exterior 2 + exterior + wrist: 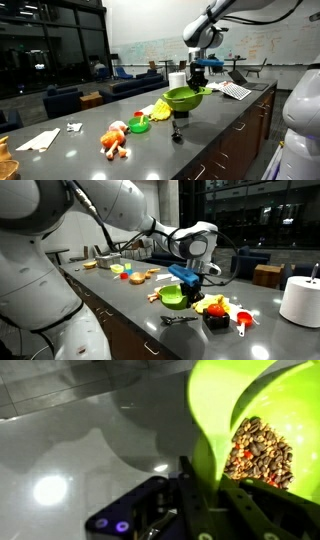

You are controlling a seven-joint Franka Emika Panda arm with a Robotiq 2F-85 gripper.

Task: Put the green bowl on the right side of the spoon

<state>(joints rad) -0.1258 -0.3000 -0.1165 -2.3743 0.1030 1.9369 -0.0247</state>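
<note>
My gripper carries the bowl toward the drawer-side edge of the counter next, lowers and releases it, as bare counter between the spoon and that edge lies below.
The green bowl is a wide lime-green plastic bowl held in the air above the grey counter, in both exterior views. My gripper is shut on its rim. In the wrist view the bowl fills the right side and the jaws pinch its wall; brown and red bits lie inside it. The spoon is a dark slim utensil lying on the counter just in front of and below the bowl. In the exterior view from the other side the spoon shows as a dark shape under the bowl.
A black cup, a red measuring cup and a crumpled yellow cloth lie beside the spoon. A white roll stands at the counter end. A small green dish, toy vegetables and paper lie along the counter.
</note>
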